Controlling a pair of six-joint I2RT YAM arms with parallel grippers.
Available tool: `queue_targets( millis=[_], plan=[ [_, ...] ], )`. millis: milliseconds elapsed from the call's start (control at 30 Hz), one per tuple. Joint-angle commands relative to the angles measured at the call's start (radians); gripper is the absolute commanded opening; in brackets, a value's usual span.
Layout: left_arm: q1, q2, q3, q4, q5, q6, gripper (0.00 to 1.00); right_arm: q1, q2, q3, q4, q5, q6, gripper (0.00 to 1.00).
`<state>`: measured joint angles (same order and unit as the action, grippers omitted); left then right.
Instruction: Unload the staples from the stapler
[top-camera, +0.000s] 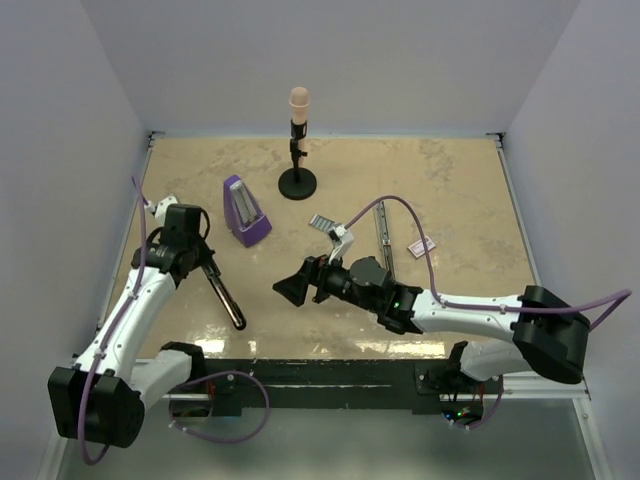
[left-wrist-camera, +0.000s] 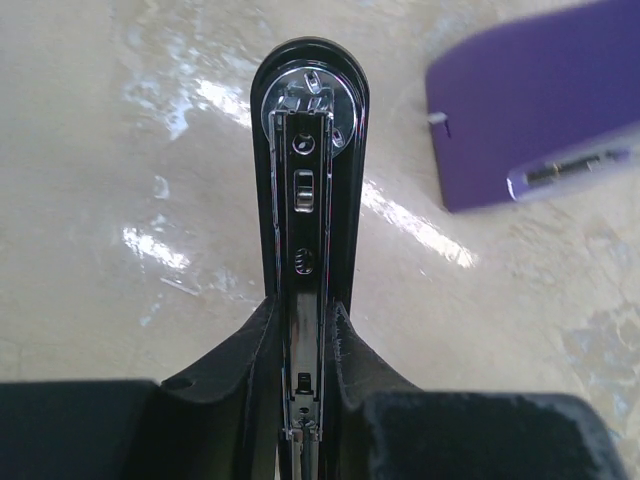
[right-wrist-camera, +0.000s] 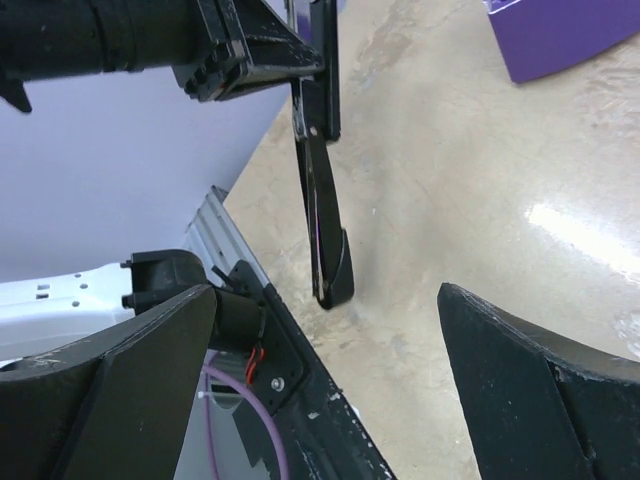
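I need to carry the stapler (top-camera: 225, 297) outward with my left gripper next, lower it flat and release it there, because clear tabletop (top-camera: 166, 186) beside the purple wedge lies below and outward.
The opened-out black stapler (top-camera: 225, 297) is held by my left gripper (top-camera: 207, 268), which is shut on its middle; its front tip points toward the back. In the left wrist view the stapler (left-wrist-camera: 308, 180) runs up from between the gripper (left-wrist-camera: 305, 400), with its chrome plate showing. My right gripper (top-camera: 295, 288) is open and empty, to the right of the stapler and apart from it. In the right wrist view the stapler (right-wrist-camera: 322, 210) hangs ahead of the open gripper (right-wrist-camera: 330, 380). A silvery ribbed strip of staples (top-camera: 322, 223) lies on the table behind the right gripper.
A purple wedge (top-camera: 243, 212) stands behind the stapler and also shows in the left wrist view (left-wrist-camera: 530, 110). A black stand with a pink top (top-camera: 298, 150) is at the back. A slim grey metal rail (top-camera: 382, 240) and a pink-and-white card (top-camera: 421, 246) lie to the right.
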<state>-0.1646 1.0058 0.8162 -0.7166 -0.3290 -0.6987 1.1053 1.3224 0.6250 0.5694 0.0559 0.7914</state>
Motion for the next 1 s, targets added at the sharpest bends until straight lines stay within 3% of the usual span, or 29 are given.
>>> queue_targets(
  millis=[0,400,767,967],
  plan=[
    [0.124,0.074,0.086,0.107,-0.004,0.063,0.00,0.001,-0.071,-0.021,-0.055,0.073,-0.043,0.99],
    [0.379,0.442,0.325,0.175,0.175,0.248,0.00,0.001,-0.255,-0.082,-0.157,0.188,-0.072,0.99],
    [0.419,0.680,0.405,0.193,0.309,0.291,0.00,0.001,-0.299,-0.099,-0.180,0.246,-0.092,0.99],
    [0.419,0.766,0.431,0.177,0.314,0.309,0.00,0.001,-0.264,-0.091,-0.164,0.234,-0.089,0.99]
  ],
)
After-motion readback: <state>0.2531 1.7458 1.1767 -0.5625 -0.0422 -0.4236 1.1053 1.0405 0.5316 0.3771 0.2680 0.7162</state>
